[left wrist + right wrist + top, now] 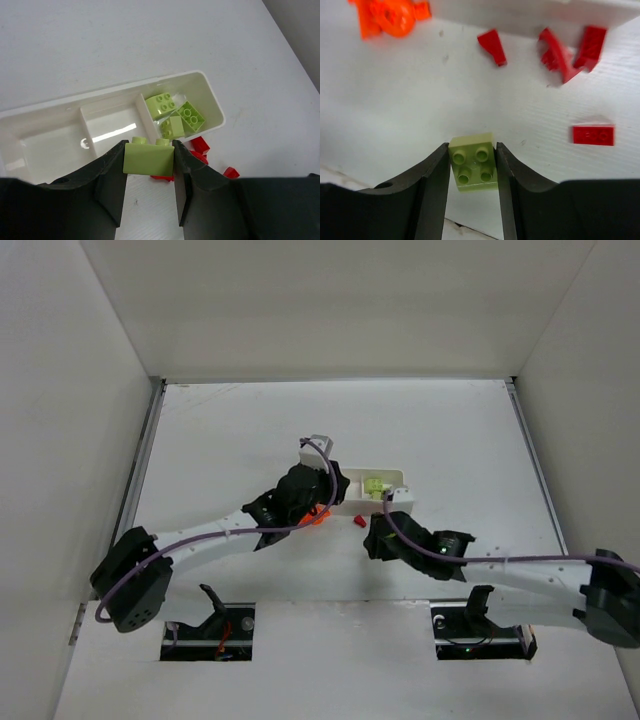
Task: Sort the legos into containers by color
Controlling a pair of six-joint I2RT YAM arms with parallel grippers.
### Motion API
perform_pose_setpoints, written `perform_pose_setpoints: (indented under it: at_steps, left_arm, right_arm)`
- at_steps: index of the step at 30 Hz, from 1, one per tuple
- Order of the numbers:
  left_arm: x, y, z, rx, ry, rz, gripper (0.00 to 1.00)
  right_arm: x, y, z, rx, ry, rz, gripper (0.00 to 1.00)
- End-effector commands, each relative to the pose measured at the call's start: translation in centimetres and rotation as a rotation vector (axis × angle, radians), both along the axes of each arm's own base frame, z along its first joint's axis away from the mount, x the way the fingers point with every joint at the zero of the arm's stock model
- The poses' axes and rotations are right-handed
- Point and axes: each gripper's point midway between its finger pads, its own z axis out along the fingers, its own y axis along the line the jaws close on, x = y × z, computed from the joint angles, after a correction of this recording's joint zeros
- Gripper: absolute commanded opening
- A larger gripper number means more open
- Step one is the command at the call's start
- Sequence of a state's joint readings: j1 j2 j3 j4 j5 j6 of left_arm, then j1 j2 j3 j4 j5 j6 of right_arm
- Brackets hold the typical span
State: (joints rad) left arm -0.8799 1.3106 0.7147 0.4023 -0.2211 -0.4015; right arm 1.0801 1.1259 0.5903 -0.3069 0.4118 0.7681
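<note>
The tray's section with yellow-green legos lies outward of my right gripper, so I must raise it next, carry it outward over that section and release the lego.
My left gripper [148, 156] is shut on a yellow-green brick [148, 160] and holds it over the near rim of the white tray [216, 102]. The tray's right compartment holds three yellow-green bricks [175, 112]; its middle compartment [112, 127] shows no bricks. My right gripper [473, 160] is shut on a second yellow-green four-stud brick [474, 165] close to the table. Red bricks [492, 47] lie ahead of it by the tray's wall [520, 15]; orange pieces [390, 17] lie at the far left. In the top view the left gripper [335, 487] is at the tray [402, 478] and the right gripper [378, 530] is just in front of it.
Another red brick [593, 135] lies alone to the right of my right gripper. Red bricks [200, 146] lie on the table beside the tray's near right corner. White walls [90, 390] enclose the table on three sides.
</note>
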Motion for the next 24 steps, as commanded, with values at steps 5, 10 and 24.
perform_pose_setpoints:
  at_steps: [5,10,24]
  left_arm:
    - [1.9,-6.3,3.5,-0.064,-0.058,-0.068,0.22]
    - [3.3,-9.8,1.0,-0.023,-0.03,-0.105,0.22]
    - [4.7,-10.3,-0.1,-0.01,-0.009,-0.09,0.62]
  right_arm:
    - [4.0,-5.5,5.4,0.202,-0.173,-0.258,0.29]
    - [5.0,-8.3,6.4,0.274,-0.214,-0.366,0.3]
    - [7.4,-8.7,6.7,0.279,-0.236,-0.391,0.3]
